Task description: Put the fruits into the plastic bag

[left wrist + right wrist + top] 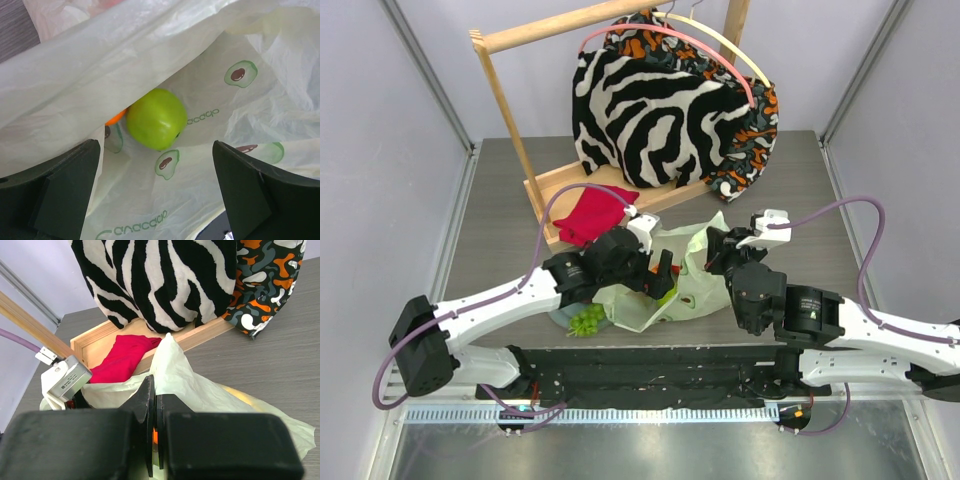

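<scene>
The grey-green plate [560, 317] is to the left of the left gripper in the top view. The apple is bagged, so the left gripper should next go up, move across and come down over the plate.
The pale-green plastic bag [695, 290] lies at the table's front middle. My left gripper [658, 276] is open inside the bag's mouth; in its wrist view a green apple [156, 119] and a sliver of the orange [115, 118] lie on the bag's inner film [150, 200] beyond the spread fingers [60, 195]. My right gripper [713, 250] is shut on the bag's rim [172, 365] and holds it up. A green grape bunch [586, 320] lies outside the bag by the left arm. Something yellow shows through the bag [240, 396].
A wooden rack [520, 130] at the back carries a zebra-striped fabric [650, 110] and an orange-patterned cloth [750, 150]. A red cloth [592, 215] lies on the rack's base. A grey-green plate [560, 318] peeks out under the left arm.
</scene>
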`<state>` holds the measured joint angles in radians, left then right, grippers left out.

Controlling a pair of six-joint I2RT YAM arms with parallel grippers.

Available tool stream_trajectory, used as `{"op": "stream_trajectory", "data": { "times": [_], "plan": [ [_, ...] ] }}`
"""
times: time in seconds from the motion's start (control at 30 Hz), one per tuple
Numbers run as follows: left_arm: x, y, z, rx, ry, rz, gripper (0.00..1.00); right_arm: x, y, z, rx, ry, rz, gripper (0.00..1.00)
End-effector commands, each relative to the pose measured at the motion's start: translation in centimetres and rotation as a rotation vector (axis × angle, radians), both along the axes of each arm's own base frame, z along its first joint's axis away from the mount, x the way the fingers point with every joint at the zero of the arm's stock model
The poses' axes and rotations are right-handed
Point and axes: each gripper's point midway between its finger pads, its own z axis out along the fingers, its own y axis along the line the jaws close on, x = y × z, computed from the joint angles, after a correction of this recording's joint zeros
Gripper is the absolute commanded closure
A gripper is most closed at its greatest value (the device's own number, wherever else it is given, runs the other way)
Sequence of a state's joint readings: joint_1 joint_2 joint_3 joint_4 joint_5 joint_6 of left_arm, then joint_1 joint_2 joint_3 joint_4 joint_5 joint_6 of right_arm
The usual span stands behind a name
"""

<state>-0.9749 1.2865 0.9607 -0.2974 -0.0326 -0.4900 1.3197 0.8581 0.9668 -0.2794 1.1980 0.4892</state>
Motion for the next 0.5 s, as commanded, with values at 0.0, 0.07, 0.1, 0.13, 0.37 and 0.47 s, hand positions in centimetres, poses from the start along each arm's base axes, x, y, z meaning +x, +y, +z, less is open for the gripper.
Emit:
{"op": "stream_trajectory", "data": {
  "times": [0.0, 0.07, 0.1, 0.13, 0.37, 0.47],
  "plan": [
    [-0.2, -0.5, 2.7, -0.079, -0.051, -0.031, 0.0, 0.1, -0.3, 1.3, 0.067, -0.01, -0.02, 0.99],
    [-0.1, -0.6, 3.7, -0.103, -0.075, -0.036, 0.01, 0.1, -0.3, 1.3, 0.072, -0.01, -0.02, 0.99],
    [-0.9, -1.0, 4.6, -0.137, -0.077, -0.086, 0.01, 0.1, -0.4, 1.3, 0.069, -0.01, -0.022, 0.99],
    [-1.2, -1.1, 5.3, -0.157, -0.086, -0.105, 0.0, 0.1, -0.4, 1.2, 0.069, -0.01, -0.023, 0.99],
    [-4.2, -0.4, 12.8, -0.344, -0.231, -0.257, 0.0, 0.1, -0.5, 1.2, 0.07, -0.009, -0.023, 0.99],
    [-4.8, 1.2, 15.5, -0.395, -0.304, -0.252, 0.0, 0.1, -0.6, 1.3, 0.072, -0.01, -0.025, 0.99]
  ]
}}
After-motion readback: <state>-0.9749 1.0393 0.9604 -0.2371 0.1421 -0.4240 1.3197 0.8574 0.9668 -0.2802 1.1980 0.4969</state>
